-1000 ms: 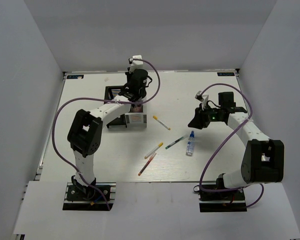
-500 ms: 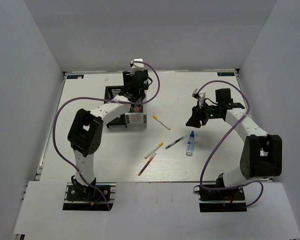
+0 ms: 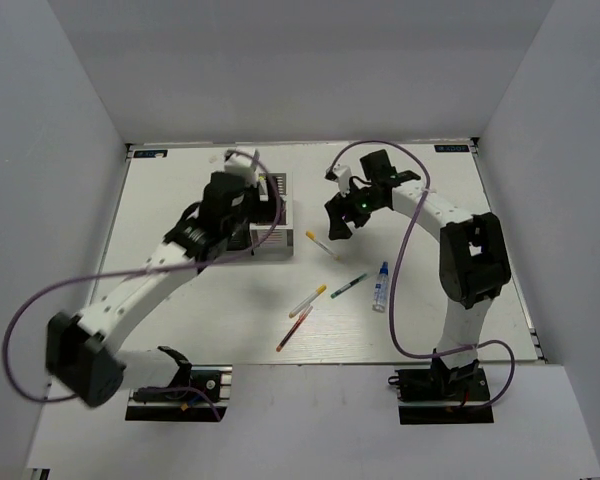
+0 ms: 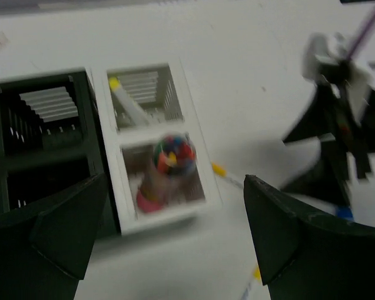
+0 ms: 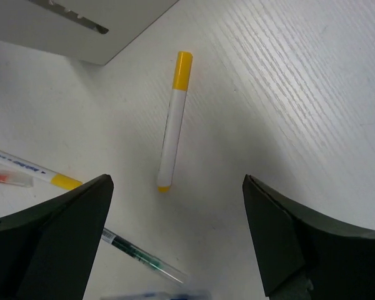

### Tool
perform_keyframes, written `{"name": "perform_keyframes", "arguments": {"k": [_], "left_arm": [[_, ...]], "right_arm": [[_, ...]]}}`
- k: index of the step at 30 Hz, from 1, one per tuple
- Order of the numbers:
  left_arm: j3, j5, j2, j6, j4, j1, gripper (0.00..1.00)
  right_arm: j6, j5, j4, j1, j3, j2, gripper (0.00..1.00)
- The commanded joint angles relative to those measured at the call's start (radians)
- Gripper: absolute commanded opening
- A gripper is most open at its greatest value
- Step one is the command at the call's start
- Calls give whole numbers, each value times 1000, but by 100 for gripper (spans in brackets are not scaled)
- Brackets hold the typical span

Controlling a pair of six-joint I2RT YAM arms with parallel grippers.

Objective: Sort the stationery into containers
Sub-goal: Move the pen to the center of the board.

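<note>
My right gripper moves down to its left in the top view next, onto the white body of the marker beside its cap (image 3: 320,243) (image 5: 175,107). The yellow-capped marker lies below the gripper that way.
My left gripper (image 3: 244,206) hangs open and empty over the containers. Below it the stubby pink cylinder (image 4: 162,170) stands in the white-grey organiser's (image 4: 194,164) near compartment. A white marker with a yellow tip (image 4: 127,104) leans in the far one. The black organiser (image 4: 95,145) adjoins it on the left. My right gripper (image 5: 177,181) is open above a white marker with a yellow cap (image 5: 172,122), not touching it. On the table lie that marker (image 3: 322,245), a green pen (image 3: 350,285), a yellow-tipped marker (image 3: 307,299), a red-orange pen (image 3: 294,328) and the blue-capped bottle (image 3: 381,287).
The right arm (image 4: 337,125) shows blurred at the right of the left wrist view, close to the white organiser (image 3: 277,216). A corner of that organiser (image 5: 81,25) lies just beyond the marker. Grey walls enclose the table (image 3: 430,330) on three sides.
My left gripper opened, leaving the pink cylinder in the white organiser, and the arm pulled back. My right arm swung left to above the yellow-capped marker and opened wide.
</note>
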Motion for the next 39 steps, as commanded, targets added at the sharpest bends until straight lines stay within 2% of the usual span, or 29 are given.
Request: {"name": "perform_keyframes", "arguments": {"k": [1, 6, 9, 11, 18, 21, 24, 27, 30, 34, 35, 39], "left_arm": [[-201, 199, -254, -80, -67, -1, 100], [-375, 261, -428, -165, -164, -10, 100], [-409, 272, -461, -212, -211, -10, 98], [-423, 272, -461, -235, -252, -10, 96], [-478, 272, -461, -288, -266, -10, 92], [-498, 282, -461, -311, -257, -10, 91], [-507, 282, -461, -321, -257, -10, 91], [-507, 282, -470, -331, -257, -10, 91], [-516, 273, -470, -331, -257, -10, 91], [-516, 273, -470, -331, -246, -10, 91], [-525, 282, -470, -331, -246, -10, 91], [-536, 304, -452, -321, -216, -10, 91]], "right_arm": [[76, 108, 43, 49, 58, 4, 90], [107, 221, 67, 123, 89, 87, 90], [107, 274, 133, 149, 55, 95, 84], [108, 300, 147, 166, 47, 101, 78], [131, 378, 207, 204, 24, 153, 66], [135, 420, 209, 212, 18, 173, 56], [142, 449, 222, 216, -5, 181, 56], [144, 484, 255, 224, -48, 169, 50], [154, 492, 259, 226, -77, 161, 49], [159, 487, 264, 229, -121, 150, 41], [161, 484, 249, 224, -131, 147, 34], [147, 452, 221, 212, -149, 110, 22]]}}
